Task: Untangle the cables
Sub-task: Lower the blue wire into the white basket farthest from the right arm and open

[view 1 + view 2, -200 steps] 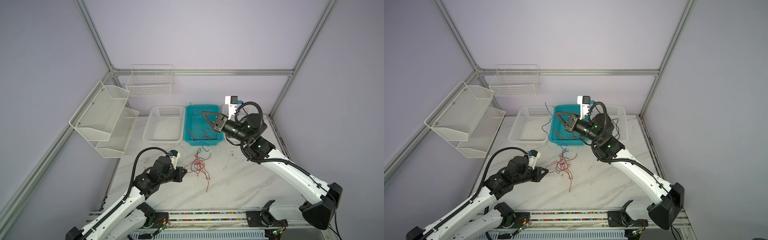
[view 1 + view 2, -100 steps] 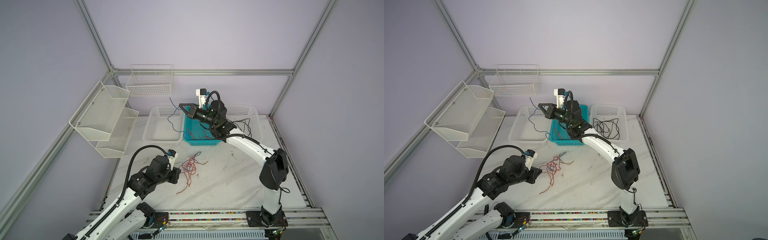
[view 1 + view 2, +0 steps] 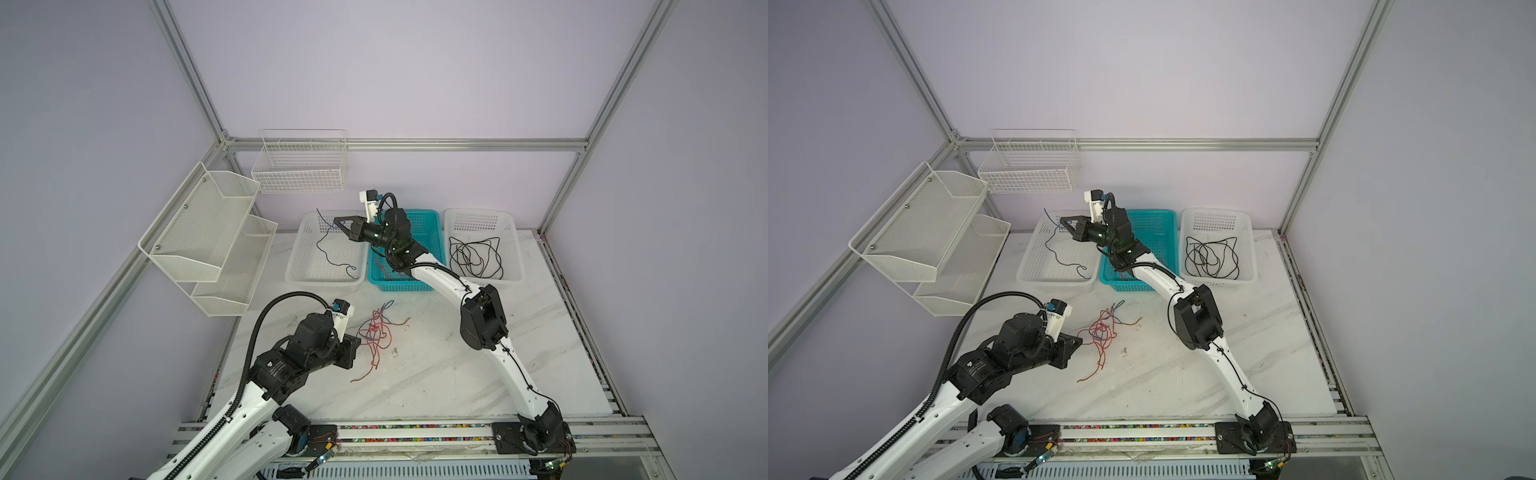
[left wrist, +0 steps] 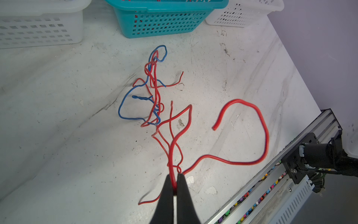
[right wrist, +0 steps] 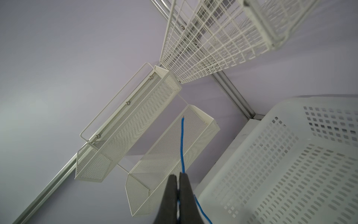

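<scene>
The white basket's bottom is below the robot's right gripper and the blue cable's loose end already trails inside, so the right gripper should lower a little and release the cable.
A tangle of red-orange and blue cables (image 3: pixel 376 330) (image 4: pixel 153 93) lies on the marble table. My left gripper (image 3: pixel 358 338) (image 4: pixel 175 176) sits at the tangle's left edge, shut on a red cable (image 4: pixel 171 155) that runs out of it. My right gripper (image 3: pixel 336 221) (image 5: pixel 178 174) reaches across above the left white basket (image 3: pixel 291 276) and is shut on a blue cable (image 5: pixel 182 147), which hangs down and trails into that basket. A black cable (image 3: pixel 476 257) lies coiled in the right white basket (image 3: pixel 511 216). Red cables show inside the teal basket (image 3: pixel 432 214).
The three baskets stand in a row along the back of the table. A two-tier mesh shelf (image 3: pixel 208 232) hangs on the left wall and a wire basket (image 3: pixel 299 166) on the back wall, close above the right gripper. The rail (image 3: pixel 415 432) runs along the front edge.
My right arm has swung left from above the teal basket to above the left white basket, carrying the blue cable. The left gripper drew back slightly, and the tangle shifted left with it.
</scene>
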You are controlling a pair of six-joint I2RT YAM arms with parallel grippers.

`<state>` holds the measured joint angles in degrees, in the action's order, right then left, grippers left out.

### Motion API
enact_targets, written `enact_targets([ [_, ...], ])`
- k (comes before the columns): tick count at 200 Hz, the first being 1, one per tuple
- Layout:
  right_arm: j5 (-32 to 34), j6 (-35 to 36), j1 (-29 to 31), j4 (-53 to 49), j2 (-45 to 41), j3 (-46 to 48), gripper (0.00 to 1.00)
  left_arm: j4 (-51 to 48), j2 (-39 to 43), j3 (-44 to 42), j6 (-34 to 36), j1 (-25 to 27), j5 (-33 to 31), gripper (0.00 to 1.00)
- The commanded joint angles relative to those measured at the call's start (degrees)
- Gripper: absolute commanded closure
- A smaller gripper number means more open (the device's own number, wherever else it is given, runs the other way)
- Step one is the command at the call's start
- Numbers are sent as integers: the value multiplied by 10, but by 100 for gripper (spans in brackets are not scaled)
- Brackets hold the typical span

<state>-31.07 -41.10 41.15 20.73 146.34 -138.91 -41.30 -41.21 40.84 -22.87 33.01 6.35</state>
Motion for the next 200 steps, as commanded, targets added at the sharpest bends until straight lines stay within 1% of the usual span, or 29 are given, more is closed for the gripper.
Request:
enact_targets([
  [1, 5, 14, -1, 6, 23, -53, 100, 16, 8, 26, 14, -1, -3, 100],
  [22, 20, 22, -1, -5, 63, -99, 100, 17, 12, 25, 13, -1, -4, 100],
  [39, 37, 29, -1, -12, 81, -115, 100, 17, 13, 25, 13, -1, -4, 100],
  [80, 36, 36, -1, -16, 71, -71, 100, 17, 16, 25, 13, -1, -6, 100],
  [87, 35, 40, -1, -21, 66, -68, 95, 17, 15, 25, 13, -1, -5, 100],
  [105, 31, 52, -1, -36, 48, -62, 77, 17, 12, 26, 14, -1, -4, 100],
  [125, 30, 74, -1, -42, 3, -29, 64, 17, 11, 26, 13, -1, -5, 100],
  [134, 31, 86, -1, -41, -26, 1, 58, 16, 11, 26, 13, -1, -6, 100],
  [157, 46, 122, -2, -29, -129, 114, 49, 14, 10, 28, 13, -1, -6, 100],
  [182, 87, 134, -2, 35, -277, 313, 37, 15, 11, 32, 11, -2, 7, 100],
  [200, 120, 137, -4, 66, -384, 450, 32, 23, 17, 35, 10, -3, 46, 100],
])
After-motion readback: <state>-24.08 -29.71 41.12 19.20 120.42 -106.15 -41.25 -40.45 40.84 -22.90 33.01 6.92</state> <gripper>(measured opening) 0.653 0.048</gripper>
